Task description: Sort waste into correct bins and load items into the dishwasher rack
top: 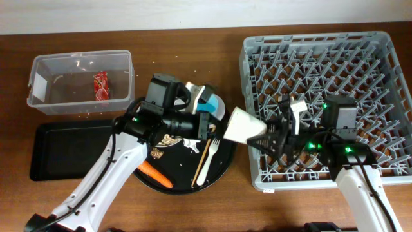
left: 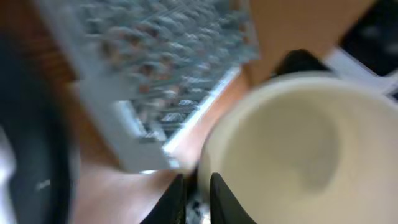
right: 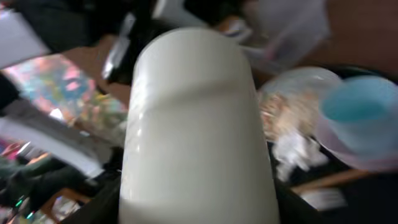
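Observation:
Next, my left gripper should move away to the left from the cream cup's rim (top: 230, 124) (left: 204, 167), because my right gripper is closed round the cup's body.
The cream cup (top: 243, 125) lies sideways in the air between the round black tray and the dishwasher rack (top: 322, 64). My right gripper (top: 267, 138) is shut round its body (right: 193, 124), with its fingers (right: 193, 211) on both sides. My left gripper (top: 212, 125) is at the cup's open end. Its narrow jaws (left: 194, 199) straddle the rim (left: 298, 143). The light-blue cup (top: 209, 103) stands behind them. A red wrapper (top: 101, 85) lies in the clear tub (top: 77, 67). The carrot (top: 154, 173), tissue (top: 193, 147), rice scraps (top: 168, 138), fork (top: 207, 161) and a chopstick (top: 205, 154) lie on the round tray.
The round black tray (top: 222, 171) sits mid-table under my left arm. The shallow black rectangular tray (top: 64, 151) is at the left, in front of the tub. The rack fills the right side, and its near left corner shows in the left wrist view (left: 155, 81).

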Controlling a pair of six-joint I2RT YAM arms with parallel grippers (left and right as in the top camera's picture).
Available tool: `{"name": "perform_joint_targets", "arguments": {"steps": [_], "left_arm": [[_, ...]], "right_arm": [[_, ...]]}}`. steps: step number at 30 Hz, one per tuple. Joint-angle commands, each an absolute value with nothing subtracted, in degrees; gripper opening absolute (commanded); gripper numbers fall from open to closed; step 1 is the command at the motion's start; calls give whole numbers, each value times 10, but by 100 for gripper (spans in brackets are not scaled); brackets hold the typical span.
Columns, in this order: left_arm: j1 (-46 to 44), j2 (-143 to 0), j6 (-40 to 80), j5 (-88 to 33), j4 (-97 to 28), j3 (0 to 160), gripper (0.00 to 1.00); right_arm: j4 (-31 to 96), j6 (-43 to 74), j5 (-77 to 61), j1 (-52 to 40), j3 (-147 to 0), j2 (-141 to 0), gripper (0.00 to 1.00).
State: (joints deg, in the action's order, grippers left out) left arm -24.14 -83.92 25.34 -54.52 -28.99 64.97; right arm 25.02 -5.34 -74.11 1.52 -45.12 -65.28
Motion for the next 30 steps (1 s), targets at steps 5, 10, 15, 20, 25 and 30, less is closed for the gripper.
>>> {"name": "perform_joint_targets", "arguments": {"steps": [5,10,15,20,25,30], "left_arm": [[-58,-843,225,-130,-517,652,0],[-9,-843,209,-89,-541,652,0],[-10,-843,209,-90,-541,652,0],[-10,-843,209,-90,-541,652,0],[-10,-843,209,-90,-544,652,0],[-10,-843,209,-92,-547,652,0]], "right_arm": [[372,94,-524,98,-535,-622,39],[617,62,-170,169,-751,-631,37],[696,70,6,298,-812,-759,38],[685,114,37,397,-813,-872,42],[673,115,34,402,-813,-934,61],[661,114,-66,401,-813,-940,99]]}}
